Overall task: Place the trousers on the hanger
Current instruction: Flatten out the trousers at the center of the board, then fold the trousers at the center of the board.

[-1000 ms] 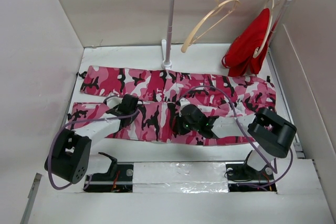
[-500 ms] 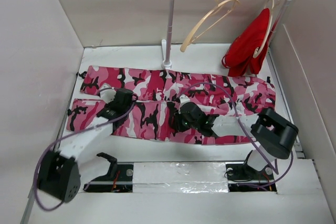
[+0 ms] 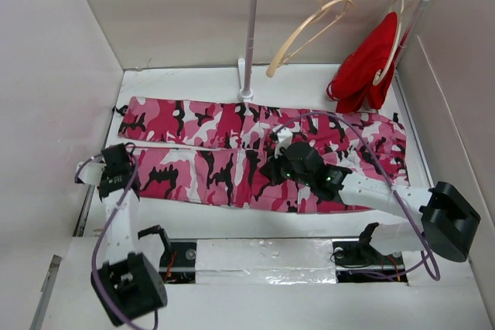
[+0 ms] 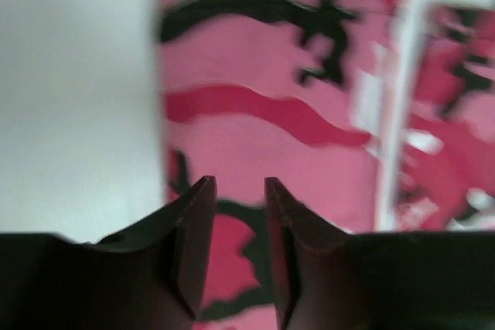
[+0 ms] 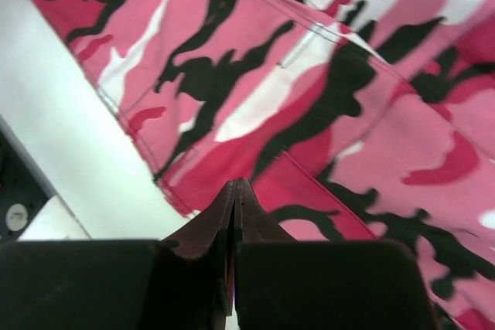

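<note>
The open fingers are inside the leg's edge near the cuff (image 3: 142, 195) (image 4: 175, 166), so my left gripper will next go down onto it, moving left in the wrist view.
The camouflage trousers (image 3: 232, 133) lie flat across the table, legs to the left and waist to the right. The pale empty hanger (image 3: 308, 32) hangs on the rail at the back, apart from both arms. My left gripper (image 3: 116, 164) is at the left cuff end of the near leg; in the left wrist view the gripper (image 4: 236, 185) is open by a narrow gap just above the cuff cloth (image 4: 271, 98), with nothing between the fingers. My right gripper (image 3: 280, 166) is over the trousers' middle; in the right wrist view the gripper (image 5: 236, 185) is shut, low over the cloth (image 5: 325, 90).
A white rail stand (image 3: 251, 36) rises behind the trousers. A second hanger with a plain red garment (image 3: 367, 63) hangs at the back right. Walls close in on the left (image 3: 54, 98) and right. Bare white table (image 4: 77, 98) lies left of the cuff.
My left arm has swung left, from the middle of the near leg to its cuff end. My right gripper has shifted a little right and farther back over the trousers.
</note>
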Motion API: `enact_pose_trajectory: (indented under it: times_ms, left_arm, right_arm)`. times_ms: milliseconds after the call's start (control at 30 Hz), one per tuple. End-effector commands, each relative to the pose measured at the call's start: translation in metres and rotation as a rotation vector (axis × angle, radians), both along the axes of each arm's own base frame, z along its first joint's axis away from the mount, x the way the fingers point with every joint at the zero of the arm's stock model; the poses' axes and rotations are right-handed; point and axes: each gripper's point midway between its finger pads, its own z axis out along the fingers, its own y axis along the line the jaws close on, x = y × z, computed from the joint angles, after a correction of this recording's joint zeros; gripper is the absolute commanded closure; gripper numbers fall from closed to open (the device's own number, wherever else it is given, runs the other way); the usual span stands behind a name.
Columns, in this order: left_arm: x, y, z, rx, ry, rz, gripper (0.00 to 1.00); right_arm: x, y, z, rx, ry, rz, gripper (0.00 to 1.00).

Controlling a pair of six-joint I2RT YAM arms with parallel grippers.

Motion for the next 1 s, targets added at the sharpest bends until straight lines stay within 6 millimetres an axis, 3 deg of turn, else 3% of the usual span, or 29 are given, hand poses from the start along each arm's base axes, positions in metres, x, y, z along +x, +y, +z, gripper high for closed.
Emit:
enact_pose_trajectory:
  times_ms: [0, 67, 100, 200, 333, 567, 667, 700, 733, 867, 967]
  left_arm:
    - [-0.025, 0.024, -0.02, -0.066, 0.171, 0.072, 0.69]
    - [-0.03, 0.028, -0.024, -0.098, 0.214, 0.094, 0.58]
    - [-0.033, 0.03, -0.03, -0.103, 0.25, 0.111, 0.42]
    - [-0.042, 0.034, -0.037, -0.107, 0.287, 0.158, 0.22]
    - [-0.042, 0.038, -0.047, -0.106, 0.303, 0.16, 0.23]
    - [-0.039, 0.041, -0.067, -0.103, 0.296, 0.175, 0.43]
    - [-0.023, 0.042, -0.068, -0.098, 0.228, 0.14, 0.69]
    - [-0.015, 0.037, -0.066, -0.109, 0.199, 0.088, 0.94]
    - [-0.011, 0.035, -0.063, -0.112, 0.174, 0.067, 1.0]
    - [0.013, 0.027, -0.025, -0.048, 0.029, -0.027, 1.0]
    - [0.026, 0.02, 0.03, 0.029, -0.148, -0.099, 1.0]
  right_arm:
    - [0.01, -0.014, 0.016, 0.026, -0.062, -0.038, 0.93]
    - [0.014, -0.023, 0.015, 0.043, -0.053, -0.058, 0.88]
    - [0.017, -0.026, 0.017, 0.05, -0.055, -0.067, 0.85]
    - [0.023, -0.034, 0.015, 0.059, -0.042, -0.084, 0.81]
    - [0.02, -0.036, 0.018, 0.09, -0.032, -0.056, 0.8]
    - [0.022, -0.039, 0.018, 0.1, -0.03, -0.06, 0.79]
    - [0.024, -0.043, 0.02, 0.111, -0.041, -0.075, 0.79]
    - [0.026, -0.047, 0.021, 0.115, -0.046, -0.089, 0.79]
    - [0.025, -0.048, 0.021, 0.116, -0.047, -0.089, 0.79]
    - [0.04, -0.067, 0.015, 0.117, -0.04, -0.176, 0.81]
    - [0.053, -0.088, 0.009, 0.127, -0.027, -0.261, 0.82]
